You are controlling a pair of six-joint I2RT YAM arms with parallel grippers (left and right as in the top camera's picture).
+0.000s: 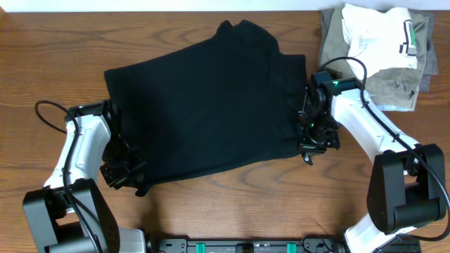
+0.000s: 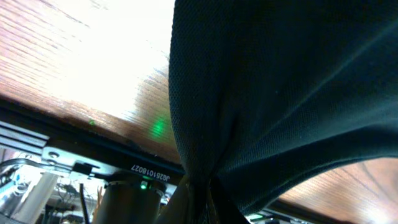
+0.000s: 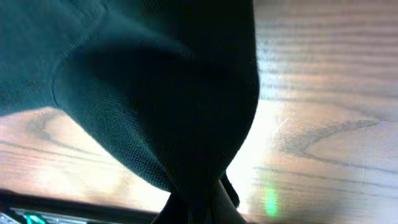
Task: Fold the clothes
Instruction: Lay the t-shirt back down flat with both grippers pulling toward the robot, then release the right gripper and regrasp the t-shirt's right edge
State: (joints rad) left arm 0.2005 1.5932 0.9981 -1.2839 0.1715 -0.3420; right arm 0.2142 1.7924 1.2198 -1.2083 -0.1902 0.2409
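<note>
The cloth is already spread on the tabletop, so I should gently move my right gripper slightly outward along the black garment's edge (image 1: 298,124) (image 3: 246,87) on the side of the pile and let go of it there.
The black garment (image 1: 204,105) lies spread across the middle of the wooden table, partly folded, with a bump at its far edge. My left gripper (image 1: 123,169) is shut on its near-left corner; in the left wrist view the black cloth (image 2: 280,93) bunches into the jaws (image 2: 199,202). My right gripper (image 1: 309,137) is shut on its right edge; in the right wrist view the cloth (image 3: 161,81) gathers into the jaws (image 3: 199,205). No white logo mark shows.
A pile of folded garments stands at the far right corner: a white one with striped trim (image 1: 376,39) on top of olive/grey ones (image 1: 390,84). The table's near edge and a black rail (image 1: 246,246) run along the front.
</note>
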